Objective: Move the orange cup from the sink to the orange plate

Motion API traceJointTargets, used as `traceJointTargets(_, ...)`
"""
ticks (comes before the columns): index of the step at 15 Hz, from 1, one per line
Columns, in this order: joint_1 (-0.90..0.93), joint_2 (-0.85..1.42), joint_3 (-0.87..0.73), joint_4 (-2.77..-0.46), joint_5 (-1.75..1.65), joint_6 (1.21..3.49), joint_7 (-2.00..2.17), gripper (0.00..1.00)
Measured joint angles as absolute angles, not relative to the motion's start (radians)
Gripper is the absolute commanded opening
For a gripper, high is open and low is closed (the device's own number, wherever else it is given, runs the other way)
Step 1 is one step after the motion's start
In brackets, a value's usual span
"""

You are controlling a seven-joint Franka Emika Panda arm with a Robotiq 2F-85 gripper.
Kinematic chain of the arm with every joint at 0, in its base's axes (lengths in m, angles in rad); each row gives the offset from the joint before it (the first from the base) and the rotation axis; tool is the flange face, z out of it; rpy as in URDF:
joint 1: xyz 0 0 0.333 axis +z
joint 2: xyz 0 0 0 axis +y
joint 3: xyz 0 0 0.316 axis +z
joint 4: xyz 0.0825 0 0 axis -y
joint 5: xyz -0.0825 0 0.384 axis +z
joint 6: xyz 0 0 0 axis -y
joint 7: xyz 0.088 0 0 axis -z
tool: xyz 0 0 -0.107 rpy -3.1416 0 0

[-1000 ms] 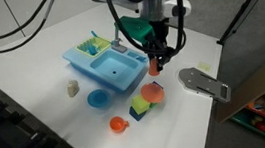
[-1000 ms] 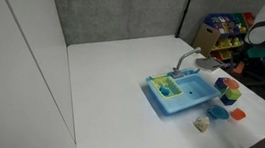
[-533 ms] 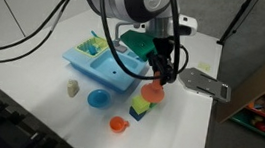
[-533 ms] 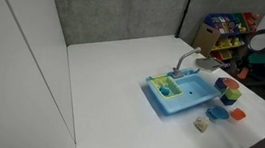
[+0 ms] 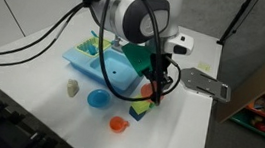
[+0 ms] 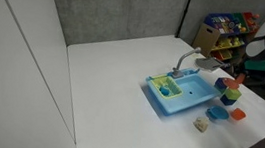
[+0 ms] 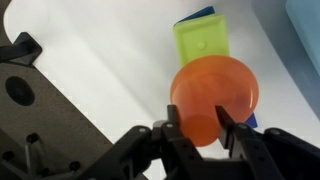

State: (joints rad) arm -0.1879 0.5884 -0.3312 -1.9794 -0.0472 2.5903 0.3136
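Note:
I should next move my gripper toward the light blue sink [image 5: 112,74] and a little down over the pale orange plate's middle to release, because the cup is nearer the plate's edge.
In the wrist view my gripper [image 7: 198,113] is shut on the small orange cup [image 7: 200,128]. It holds the cup right over the pale orange plate [image 7: 215,78], and I cannot tell whether they touch. In an exterior view the gripper [image 5: 156,86] is low over the table beside the light blue sink [image 5: 112,74] and hides most of the plate. The sink also shows in an exterior view [image 6: 185,95], with the gripper at the cluster of toys beside it.
A green block on a blue block [image 7: 203,45] lies right beside the plate, also in an exterior view [image 5: 141,107]. A blue plate [image 5: 97,99], a bright orange dish [image 5: 118,125] and a beige toy [image 5: 72,88] lie nearby. A grey metal piece [image 5: 204,84] lies behind.
My gripper has moved down and slightly towards the front with the cup, from above the plate to just over it. The other toys have not moved.

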Motion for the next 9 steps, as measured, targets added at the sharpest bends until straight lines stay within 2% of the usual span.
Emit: traceJointTargets(9, -0.188, 0.648, -0.309, -1.957, 0.003, 2.657, 0.313, 0.16)
